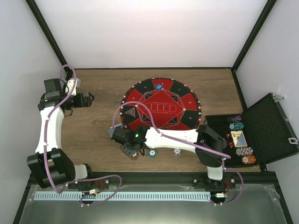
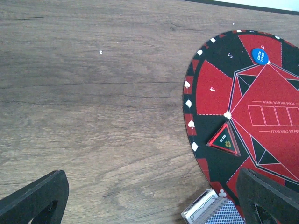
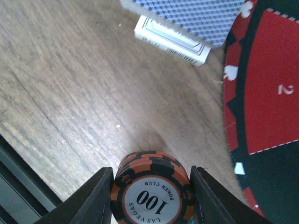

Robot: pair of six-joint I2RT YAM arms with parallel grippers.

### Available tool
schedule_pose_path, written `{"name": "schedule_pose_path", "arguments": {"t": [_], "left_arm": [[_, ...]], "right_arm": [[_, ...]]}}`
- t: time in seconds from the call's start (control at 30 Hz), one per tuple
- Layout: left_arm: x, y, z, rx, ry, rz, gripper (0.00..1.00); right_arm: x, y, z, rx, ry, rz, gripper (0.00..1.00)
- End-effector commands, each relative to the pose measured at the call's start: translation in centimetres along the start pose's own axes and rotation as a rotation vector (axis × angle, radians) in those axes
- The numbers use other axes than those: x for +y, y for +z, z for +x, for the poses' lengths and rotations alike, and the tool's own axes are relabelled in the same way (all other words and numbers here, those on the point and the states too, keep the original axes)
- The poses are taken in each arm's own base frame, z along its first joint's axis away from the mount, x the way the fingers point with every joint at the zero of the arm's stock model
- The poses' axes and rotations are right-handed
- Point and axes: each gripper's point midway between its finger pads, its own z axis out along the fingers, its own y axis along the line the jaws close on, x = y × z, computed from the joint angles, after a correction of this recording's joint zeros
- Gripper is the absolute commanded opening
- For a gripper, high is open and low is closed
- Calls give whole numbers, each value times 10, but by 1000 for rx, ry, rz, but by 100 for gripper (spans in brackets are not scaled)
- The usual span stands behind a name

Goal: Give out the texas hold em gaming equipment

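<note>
I should lift my right gripper next and swing it outward over the mat's bare patch beside the triangular marker. Then I should bring it down and let go there.
My right gripper is shut on a short stack of orange-and-black "100" poker chips, held just over the wooden table beside the mat's near-left edge. From above, that gripper sits left of a teal chip stack and a pale chip stack. A deck of blue-backed cards lies on its white box ahead of the fingers. The same deck shows in the left wrist view. My left gripper hovers open and empty left of the mat.
The round red-and-black mat carries a blue disc and a triangular marker. An open black case at the right holds more chips and cards. The right arm lies across the mat's near edge.
</note>
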Motion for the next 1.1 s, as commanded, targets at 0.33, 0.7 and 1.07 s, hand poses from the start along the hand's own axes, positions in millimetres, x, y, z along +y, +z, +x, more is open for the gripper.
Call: {"name": "schedule_pose_path", "arguments": {"t": [0.33,0.7,1.07], "left_arm": [[-4,-16,-15,-44,11,-11,100],[-5,-18,-15,-41,21,-11,100],[-4,-20,-19,-43,29,-18,100]], "right_arm": [[-125,-9,-96,-200,215,92,6],[-166,67,-103,-115,276,91,5],[-172,102,-79,-42,276,113,5]]}}
